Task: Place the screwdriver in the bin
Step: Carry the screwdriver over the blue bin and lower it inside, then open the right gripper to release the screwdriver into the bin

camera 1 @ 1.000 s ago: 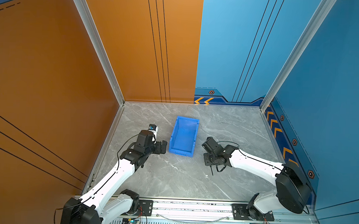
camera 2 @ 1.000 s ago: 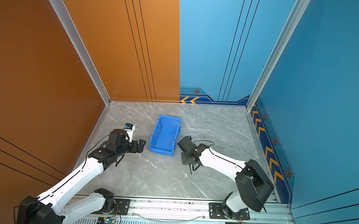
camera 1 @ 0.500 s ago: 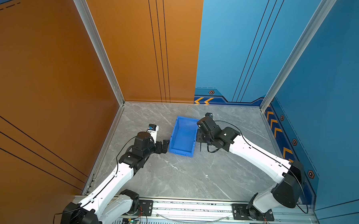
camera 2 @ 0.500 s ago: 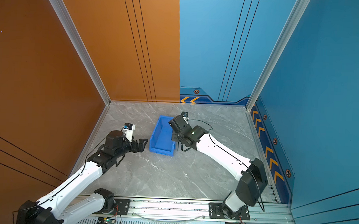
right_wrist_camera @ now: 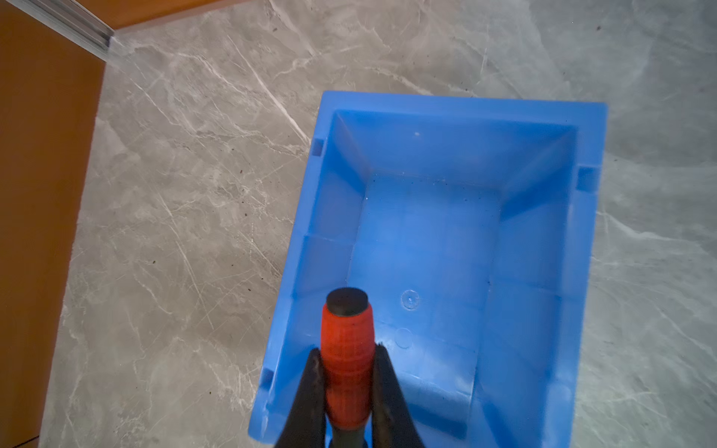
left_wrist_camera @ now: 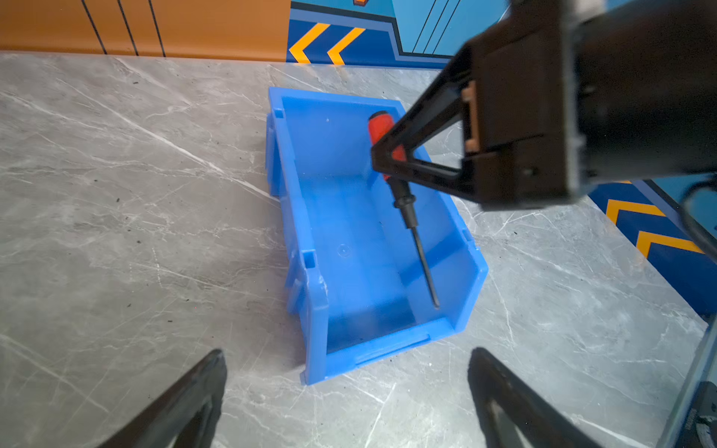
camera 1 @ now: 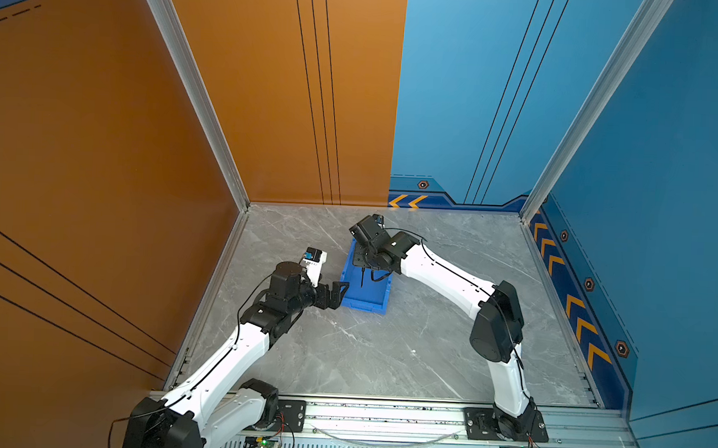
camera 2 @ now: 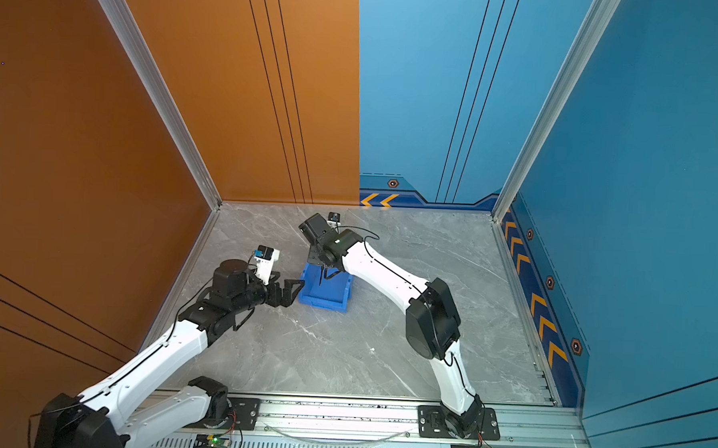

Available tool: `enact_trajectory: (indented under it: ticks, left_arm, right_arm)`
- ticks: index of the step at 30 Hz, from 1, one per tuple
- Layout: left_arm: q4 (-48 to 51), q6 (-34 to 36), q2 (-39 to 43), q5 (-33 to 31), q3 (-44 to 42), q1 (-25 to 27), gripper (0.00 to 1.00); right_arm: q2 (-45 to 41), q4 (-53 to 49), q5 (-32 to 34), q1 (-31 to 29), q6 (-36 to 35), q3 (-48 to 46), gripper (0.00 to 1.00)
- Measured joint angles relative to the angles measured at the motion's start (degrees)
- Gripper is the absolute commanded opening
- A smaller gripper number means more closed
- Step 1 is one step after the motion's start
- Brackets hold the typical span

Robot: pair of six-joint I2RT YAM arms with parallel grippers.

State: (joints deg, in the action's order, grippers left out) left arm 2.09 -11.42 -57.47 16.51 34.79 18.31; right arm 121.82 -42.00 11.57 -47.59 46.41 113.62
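Note:
My right gripper moves down between the bin's sides toward its blue bottom next and releases the screwdriver's red-orange handle, since the screwdriver (right_wrist_camera: 347,341) still hangs above that bottom.
The blue bin (camera 1: 364,302) (camera 2: 324,302) stands open-topped on the grey table, left of the middle. My right gripper (right_wrist_camera: 347,353) (camera 1: 364,260) hangs over the bin, shut on the red-orange handle of the screwdriver (right_wrist_camera: 347,341) (left_wrist_camera: 378,124). The thin black shaft (left_wrist_camera: 423,256) slants down above the bin (left_wrist_camera: 306,232), its tip toward the low short end. My left gripper (left_wrist_camera: 347,353) (camera 1: 339,293) is open and empty, low beside the bin's near left corner, apart from it.
The marble table (camera 1: 385,351) is bare round the bin. An orange wall (right_wrist_camera: 38,194) with an aluminium post closes the left side and a half orange, half blue wall closes the back and a blue wall the right. The mounting rail (camera 1: 382,413) runs along the front edge.
My right arm has swung from the table right of the bin up and over it, carrying the screwdriver. My left gripper has stayed by the bin's corner.

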Motion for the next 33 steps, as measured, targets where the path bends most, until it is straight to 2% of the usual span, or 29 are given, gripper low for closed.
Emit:
enact_trajectory:
  ticks: [10,22,28,33]
  left_arm:
    - [-0.2,-0.4,-1.0,0.3,0.0,0.5,0.98]
    - [0.0,-0.4,1.0,-5.6,-0.8,0.5,0.98]
    - [0.2,-0.4,1.3,-6.7,-0.9,0.5,0.98]
    - [0.2,-0.4,1.6,-7.5,-1.1,0.5,0.98]
  right_arm:
    - [8.8,-0.5,0.2,1.2,0.5,4.1,0.0]
    - [15.9,-0.5,0.2,2.8,1.3,8.7,0.0]
    - [17.7,-0.6,0.2,3.1,1.5,9.0,0.04]
    - [18.2,-0.5,0.2,3.5,1.5,9.0,0.11]
